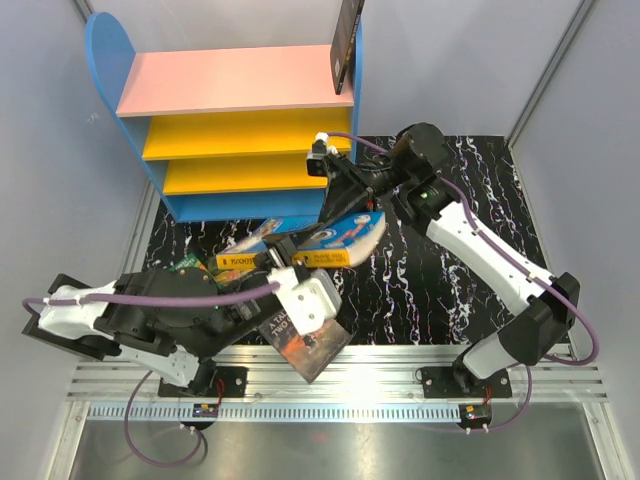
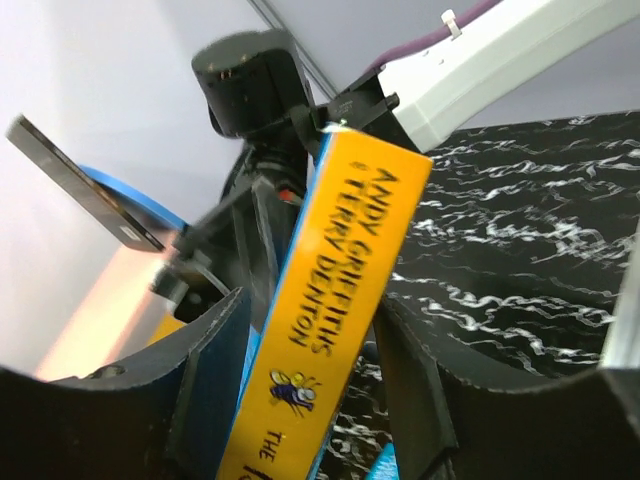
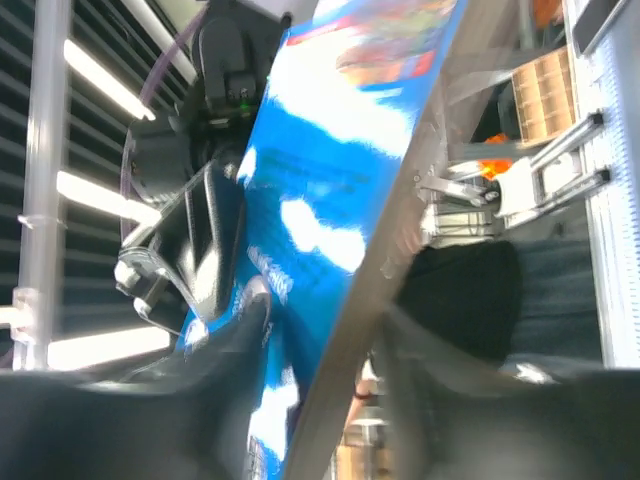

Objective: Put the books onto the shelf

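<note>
I will swing my left gripper outward next and let go of the blue book upright beside the dark book, because bare pink board lies there, outward of the gripper.
A blue book with a yellow spine hangs tilted in the air in front of the shelf. My right gripper grips its upper end, one finger pressed on the blue cover, though that view is blurred. My left gripper straddles the spine at the lower end, and a gap shows beside its right finger. One dark book leans upright on the pink top board. More books lie on the table, including a dark one near the front edge.
The shelf's two yellow boards hold nothing visible. White walls close in on both sides of the black marbled table. The right arm reaches across from the right. A metal rail runs along the near edge.
</note>
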### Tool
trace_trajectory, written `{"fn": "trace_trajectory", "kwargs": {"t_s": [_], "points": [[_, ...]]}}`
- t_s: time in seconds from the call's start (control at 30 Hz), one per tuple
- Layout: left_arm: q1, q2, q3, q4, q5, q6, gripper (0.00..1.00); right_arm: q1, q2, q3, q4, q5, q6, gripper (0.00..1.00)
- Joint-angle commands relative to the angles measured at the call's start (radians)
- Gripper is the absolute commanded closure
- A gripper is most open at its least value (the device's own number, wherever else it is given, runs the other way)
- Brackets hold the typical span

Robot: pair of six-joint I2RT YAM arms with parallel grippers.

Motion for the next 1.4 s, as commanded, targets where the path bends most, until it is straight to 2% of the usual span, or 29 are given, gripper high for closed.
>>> {"fn": "trace_trajectory", "kwargs": {"t_s": [0.0, 0.03, 0.07, 0.13, 0.17, 0.2, 0.23, 0.27, 0.37, 0.43, 0.47, 0.5, 0.53, 0.57, 0.6, 0.63, 0.67, 0.7, 0.8, 0.9, 0.97, 1.0, 1.03, 1.07, 1.1, 1.13, 1.23, 1.37], "points": [[0.028, -0.018, 0.075, -0.064, -0.040, -0.167, 1.00, -0.002, -0.016, 0.134, 0.133, -0.050, 0.650, 0.24], [0.029, -0.019, 0.070, -0.070, -0.026, -0.214, 1.00, -0.037, -0.017, 0.171, 0.104, -0.040, 0.623, 0.18], [0.029, -0.021, 0.066, -0.070, -0.025, -0.232, 1.00, -0.060, -0.019, 0.191, 0.057, -0.035, 0.528, 0.14], [0.031, -0.010, 0.072, -0.074, -0.022, -0.271, 1.00, -0.144, -0.045, 0.222, -0.176, -0.030, 0.387, 0.07], [0.031, -0.007, 0.078, -0.073, -0.022, -0.279, 1.00, -0.175, -0.059, 0.239, -0.271, -0.027, 0.231, 0.06], [0.031, -0.001, 0.086, -0.070, -0.023, -0.287, 1.00, -0.215, -0.082, 0.251, -0.477, -0.027, 0.149, 0.06], [0.037, 0.005, 0.098, -0.067, -0.020, -0.299, 1.00, -0.249, -0.094, 0.262, -0.563, -0.024, 0.074, 0.01], [0.045, 0.010, 0.105, -0.065, -0.017, -0.305, 1.00, -0.313, -0.117, 0.277, -0.621, -0.015, -0.027, 0.00], [0.083, 0.031, 0.125, -0.065, -0.012, -0.339, 1.00, -0.367, -0.145, 0.268, -0.654, 0.000, -0.097, 0.00], [0.121, 0.042, 0.136, -0.071, 0.001, -0.383, 1.00, -0.425, -0.169, 0.288, -0.773, 0.029, -0.186, 0.00], [0.137, 0.053, 0.148, -0.071, 0.011, -0.402, 1.00, -0.448, -0.181, 0.304, -0.847, 0.042, -0.333, 0.00], [0.170, 0.061, 0.158, -0.076, 0.018, -0.419, 1.00, -0.495, -0.185, 0.326, -1.057, 0.080, -0.432, 0.00], [0.189, 0.068, 0.165, -0.082, 0.029, -0.454, 1.00, -0.514, -0.180, 0.376, -1.177, 0.106, -0.538, 0.00], [0.233, 0.080, 0.190, -0.087, 0.040, -0.472, 1.00, -0.522, -0.159, 0.413, -1.305, 0.140, -0.770, 0.00], [0.259, 0.087, 0.198, -0.090, 0.049, -0.494, 1.00, -0.528, -0.130, 0.467, -1.608, 0.257, -0.909, 0.00], [0.288, 0.090, 0.208, -0.085, 0.069, -0.534, 1.00, -0.527, -0.093, 0.639, -1.783, 0.360, -1.056, 0.00], [0.314, 0.096, 0.220, -0.085, 0.072, -0.549, 1.00, -0.519, 0.005, 0.753, -1.953, 0.498, -1.314, 0.00], [0.354, 0.111, 0.246, -0.081, 0.070, -0.558, 1.00, -0.507, 0.021, 0.835, -2.096, 0.754, -1.382, 0.00], [0.416, 0.142, 0.332, -0.067, 0.025, -0.536, 1.00, -0.493, -0.060, 0.745, -2.084, 1.053, -1.458, 0.00], [0.479, 0.199, 0.398, -0.029, -0.037, -0.468, 1.00, -0.491, -0.146, 0.596, -2.053, 1.158, -1.482, 0.00], [0.519, 0.226, 0.412, 0.060, -0.055, -0.414, 1.00, -0.494, -0.197, 0.504, -2.030, 1.172, -1.493, 0.00], [0.551, 0.225, 0.385, 0.132, -0.066, -0.385, 1.00, -0.493, -0.241, 0.477, -2.018, 1.165, -1.495, 0.00], [0.563, 0.214, 0.344, 0.344, -0.084, -0.292, 1.00, -0.493, -0.261, 0.419, -2.012, 1.151, -1.495, 0.00], [0.574, 0.191, 0.217, 0.481, -0.089, -0.234, 1.00, -0.493, -0.298, 0.392, -2.007, 1.134, -1.495, 0.00], [0.592, 0.186, 0.166, 0.611, -0.091, -0.174, 1.00, -0.493, -0.315, 0.366, -1.998, 1.104, -1.493, 0.00], [0.604, 0.191, 0.124, 0.850, -0.097, -0.073, 1.00, -0.493, -0.333, 0.322, -1.995, 1.090, -1.492, 0.00], [0.666, 0.303, 0.147, 1.094, -0.083, 0.055, 1.00, -0.493, -0.402, 0.265, -1.984, 1.054, -1.504, 0.00], [0.720, 0.512, 0.344, 1.243, 0.053, 0.106, 1.00, -0.493, -0.485, 0.211, -1.996, 1.076, -1.544, 0.00]]}}
